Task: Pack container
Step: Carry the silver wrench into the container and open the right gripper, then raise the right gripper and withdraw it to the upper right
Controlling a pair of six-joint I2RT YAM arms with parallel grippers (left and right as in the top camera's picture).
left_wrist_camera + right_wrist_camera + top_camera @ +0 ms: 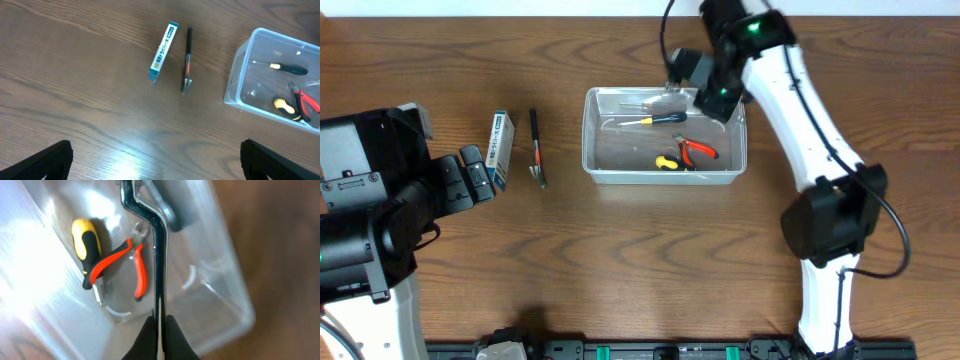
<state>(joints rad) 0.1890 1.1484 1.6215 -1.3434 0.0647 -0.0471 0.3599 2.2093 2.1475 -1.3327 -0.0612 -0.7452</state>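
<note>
My right gripper holds the metal tool and needs to bring it down into the container next, over the red-handled pliers (694,148) (131,254).
The clear plastic container (588,140) stands at mid-table; it also shows in the left wrist view (235,85) and the right wrist view (235,295). Inside lie a black-and-yellow screwdriver (660,119), red-handled pliers (698,150) and a short yellow-and-black tool (667,162). My right gripper (160,330) is shut on a shiny metal tool (157,245) and holds it above the container's far right corner (708,95). My left gripper (157,160) is open and empty, left of the container (480,172).
A small blue-and-white box (500,148) and a slim black tool with a metal tip (537,150) lie on the wooden table left of the container. Both show in the left wrist view, the box (162,51) and the tool (187,60).
</note>
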